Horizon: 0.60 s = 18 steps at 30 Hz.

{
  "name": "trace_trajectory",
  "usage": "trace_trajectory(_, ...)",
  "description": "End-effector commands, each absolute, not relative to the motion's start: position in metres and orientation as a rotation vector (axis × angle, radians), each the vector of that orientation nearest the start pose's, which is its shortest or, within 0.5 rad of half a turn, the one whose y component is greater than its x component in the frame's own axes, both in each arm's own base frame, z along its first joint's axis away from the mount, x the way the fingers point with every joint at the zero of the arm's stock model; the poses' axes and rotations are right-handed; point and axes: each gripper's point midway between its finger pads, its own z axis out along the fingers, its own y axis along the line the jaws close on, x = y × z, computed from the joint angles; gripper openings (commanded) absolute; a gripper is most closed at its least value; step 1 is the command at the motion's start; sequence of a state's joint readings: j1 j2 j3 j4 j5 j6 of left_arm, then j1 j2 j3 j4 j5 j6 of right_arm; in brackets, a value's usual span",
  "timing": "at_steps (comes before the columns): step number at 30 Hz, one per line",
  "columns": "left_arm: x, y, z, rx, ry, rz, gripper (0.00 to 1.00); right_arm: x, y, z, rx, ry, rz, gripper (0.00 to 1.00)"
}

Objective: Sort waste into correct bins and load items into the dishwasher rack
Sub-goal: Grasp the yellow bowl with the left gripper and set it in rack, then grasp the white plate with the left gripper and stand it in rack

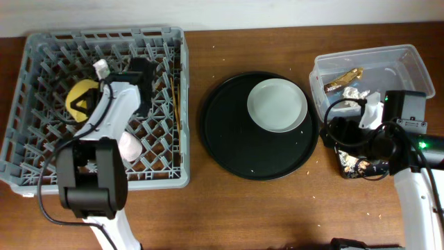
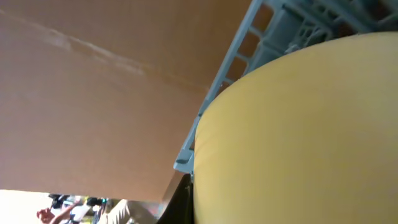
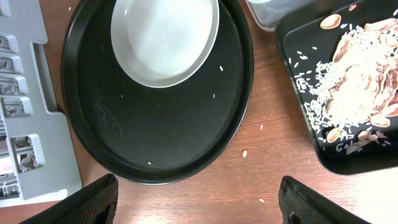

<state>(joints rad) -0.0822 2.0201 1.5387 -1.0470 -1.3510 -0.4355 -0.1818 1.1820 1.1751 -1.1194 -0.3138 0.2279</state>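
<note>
Next, my left gripper lowers the yellow bowl [image 1: 75, 96] into the rack's open slots beyond the pink cup and releases it there, since the rack's wires around it stand empty.
The grey dishwasher rack [image 1: 28, 167] stands at the left. My left gripper [image 1: 84, 104] reaches into it and is shut on the yellow bowl [image 1: 75, 96]. The bowl fills the left wrist view [image 2: 298, 137], with one black finger against its rim. A pink cup [image 1: 130, 146] and chopsticks [image 1: 174, 97] lie in the rack. The blue cup is not visible. The white plate [image 1: 277, 104] [image 3: 165, 37] sits on a round black tray. My right gripper [image 3: 199, 208] [image 1: 334, 132] is open and empty over bare table. The clear tub [image 1: 409, 59] holds a golden wrapper [image 1: 345, 78] and a tissue [image 1: 352, 92]. The shallow black tray [image 3: 298, 106] holds food scraps [image 3: 360, 81].
The large round black tray [image 1: 236, 146] [image 3: 155, 130] lies mid-table between the rack and the bins. Loose grains dot the wood near it [image 3: 244, 153]. The rack's corner [image 3: 37, 143] shows at the left of the right wrist view. My right arm covers most of the shallow black tray from overhead.
</note>
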Motion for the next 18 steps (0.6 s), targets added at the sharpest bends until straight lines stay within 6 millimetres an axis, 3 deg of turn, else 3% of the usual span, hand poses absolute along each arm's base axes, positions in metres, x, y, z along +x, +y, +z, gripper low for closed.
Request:
trace_trajectory(1, 0.396, 0.139, 0.175, -0.439, 2.164, 1.705, 0.0, 0.273, 0.001, 0.204, 0.442, 2.631, 0.416, 0.84)
trace_trajectory(7, 0.388, 0.107, 0.113, -0.451, 2.567, 1.309, 0.01, 0.273, 0.001, 0.204, 0.442, 2.63, 0.416, 0.83)
trace_trajectory(10, 0.376, 0.095, 0.102, -0.476, 2.692, 1.187, 0.15, 0.273, 0.001, 0.204, 0.442, 2.63, 0.416, 0.83)
trace_trajectory(12, 0.371, 0.089, 0.11, -0.485, 2.723, 1.125, 0.24, 0.273, 0.001, 0.204, 0.442, 2.63, 0.416, 0.83)
trace_trajectory(14, 0.37, 0.079, 0.127, -0.506, 2.737, 1.013, 0.4, 0.273, 0.001, 0.204, 0.442, 2.63, 0.416, 0.84)
trace_trajectory(15, 0.374, 0.064, 0.144, -0.514, 2.737, 0.887, 0.5, 0.273, 0.001, 0.204, 0.442, 2.631, 0.417, 0.84)
trace_trajectory(17, 0.378, 0.038, 0.167, -0.476, 2.745, 0.684, 0.55, 0.273, 0.001, 0.204, 0.442, 2.631, 0.417, 0.83)
trace_trajectory(18, 0.384, 0.015, 0.178, -0.418, 2.755, 0.52, 0.55, 0.273, 0.001, 0.204, 0.442, 2.631, 0.417, 0.83)
